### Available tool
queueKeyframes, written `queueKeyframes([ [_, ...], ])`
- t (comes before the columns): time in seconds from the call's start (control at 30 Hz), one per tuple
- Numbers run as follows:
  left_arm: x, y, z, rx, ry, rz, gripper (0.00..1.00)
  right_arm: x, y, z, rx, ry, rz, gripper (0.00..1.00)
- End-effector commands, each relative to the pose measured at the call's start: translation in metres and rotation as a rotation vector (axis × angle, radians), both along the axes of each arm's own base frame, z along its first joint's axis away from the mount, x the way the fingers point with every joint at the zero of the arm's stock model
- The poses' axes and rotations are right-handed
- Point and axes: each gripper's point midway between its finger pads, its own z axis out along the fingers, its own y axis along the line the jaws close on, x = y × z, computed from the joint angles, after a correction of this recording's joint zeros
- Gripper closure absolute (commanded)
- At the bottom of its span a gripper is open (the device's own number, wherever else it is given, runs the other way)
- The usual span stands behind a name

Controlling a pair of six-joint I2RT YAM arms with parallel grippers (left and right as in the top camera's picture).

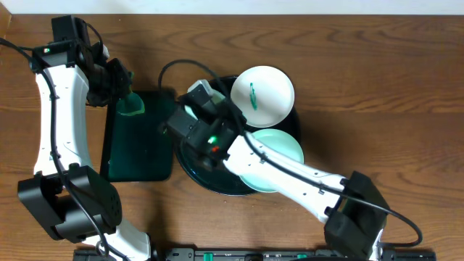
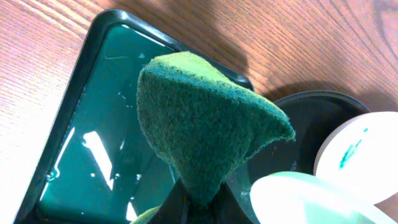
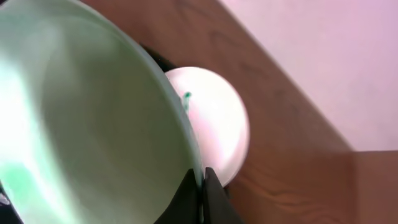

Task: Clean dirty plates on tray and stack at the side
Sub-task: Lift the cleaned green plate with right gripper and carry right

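My right gripper needs to swing the plate to the right in the overhead view, to the bare tabletop beyond the round tray, then lower and release it.
My right gripper (image 3: 202,182) is shut on the rim of a pale mint plate (image 3: 87,124) and holds it tilted over the left part of the round black tray (image 1: 197,172). In the overhead view this gripper (image 1: 187,116) is near the tray's left rim. A second plate (image 1: 262,94) with a teal smear lies at the tray's far right edge; it also shows in the right wrist view (image 3: 214,121). A third plate (image 1: 284,145) lies on the tray's right side. My left gripper (image 2: 205,200) is shut on a green sponge (image 2: 205,118), above the rectangular tray.
The dark rectangular tray (image 1: 138,148) with a wet shine sits just left of the round tray, which also shows in the left wrist view (image 2: 323,106). Bare wood-grain tabletop (image 1: 377,109) stretches to the right. The right arm's cable loops over the round tray's far edge.
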Motion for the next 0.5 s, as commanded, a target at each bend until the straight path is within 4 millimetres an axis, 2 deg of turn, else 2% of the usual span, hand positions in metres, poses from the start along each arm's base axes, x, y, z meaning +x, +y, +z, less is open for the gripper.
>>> queueKeyframes([
  [0.0,0.0,0.0,0.002,0.01,-0.002,-0.014,0.93,0.009,0.002,0.012,0.255,0.16,-0.009,0.99],
  [0.1,-0.002,-0.005,0.002,0.006,0.01,-0.024,0.93,0.014,-0.006,0.0,0.396,0.334,-0.02,0.99],
  [0.17,-0.004,-0.013,0.001,-0.001,0.023,-0.024,0.93,0.018,-0.011,-0.001,0.495,0.44,-0.019,0.99],
  [0.23,-0.004,-0.029,0.0,-0.002,0.031,-0.062,0.93,0.031,-0.034,0.01,0.629,0.548,-0.052,0.99],
  [0.3,-0.004,-0.04,0.0,-0.002,0.031,-0.09,0.93,0.038,-0.053,0.02,0.69,0.587,-0.076,0.99],
  [0.47,-0.002,-0.06,0.001,0.004,0.025,-0.141,0.93,0.058,-0.117,0.046,0.858,0.655,-0.151,0.99],
])
